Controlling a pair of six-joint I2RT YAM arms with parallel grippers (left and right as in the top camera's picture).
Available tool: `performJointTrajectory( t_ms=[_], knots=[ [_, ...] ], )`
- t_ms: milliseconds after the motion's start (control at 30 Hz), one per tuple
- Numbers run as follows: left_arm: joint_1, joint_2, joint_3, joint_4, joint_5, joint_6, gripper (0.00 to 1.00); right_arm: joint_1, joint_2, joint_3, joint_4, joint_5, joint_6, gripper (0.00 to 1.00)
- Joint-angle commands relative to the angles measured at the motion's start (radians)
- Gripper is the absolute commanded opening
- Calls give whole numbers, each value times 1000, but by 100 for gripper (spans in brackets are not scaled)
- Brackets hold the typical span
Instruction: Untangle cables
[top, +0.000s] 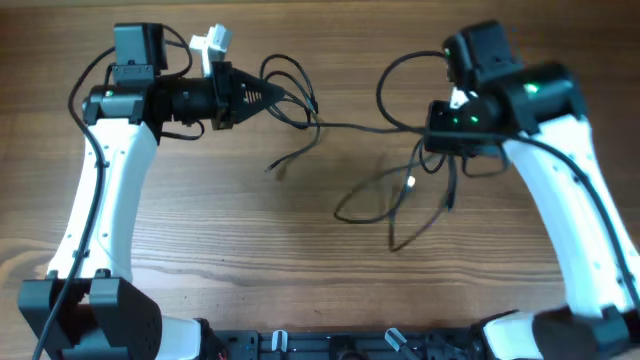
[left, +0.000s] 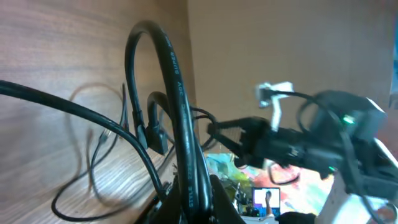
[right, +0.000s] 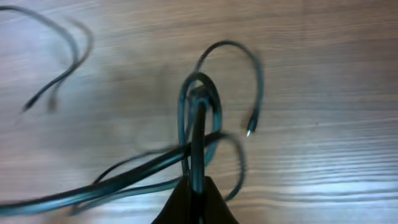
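My right gripper should next pull its piece of cable to the right in the overhead view and release it over bare tabletop, as cables stretch between it and my left gripper.
Thin black cables (top: 345, 127) stretch across the wooden table between my two grippers, held above it. My left gripper (top: 268, 96) at the upper left is shut on a looped strand (left: 180, 124). My right gripper (top: 440, 140) at the upper right is shut on another strand (right: 198, 124). Loose loops (top: 385, 200) with small plug ends (top: 410, 183) hang and lie on the table below the right gripper. Another loose end (top: 275, 165) lies below the left gripper. In the right wrist view a plug end (right: 249, 132) dangles beside the held loop.
The wooden table (top: 300, 270) fills the view. The arm bases (top: 90, 310) stand at the front corners. A white connector (top: 212, 42) sits on the left arm's wrist. The right arm (left: 311, 143) shows in the left wrist view.
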Motion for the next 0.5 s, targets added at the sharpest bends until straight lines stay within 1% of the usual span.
performJointTrajectory(
  t_ms=[0, 67, 133, 167, 267, 333, 467],
  knots=[
    [48, -8, 8, 21, 42, 21, 4, -23, 37, -5, 56, 91, 27, 4],
    [89, -8, 8, 18, 4, 55, 4, -64, 31, 20, 82, 59, 21, 4],
    [129, -8, 8, 17, -51, 54, 4, -105, 29, 51, 82, -1, -12, 4],
    [160, -8, 8, 18, -72, 53, 4, -145, 24, 69, 82, -71, -48, 4],
    [259, -8, 9, 32, -77, 33, 4, -227, 19, 73, 79, -196, -106, 4],
    [326, -8, 9, 47, -53, -2, 4, -274, 19, 71, 70, -247, -132, 4],
    [453, -12, 9, 73, 66, -3, 4, -339, 23, 60, 61, -246, -165, 4]
  ],
)
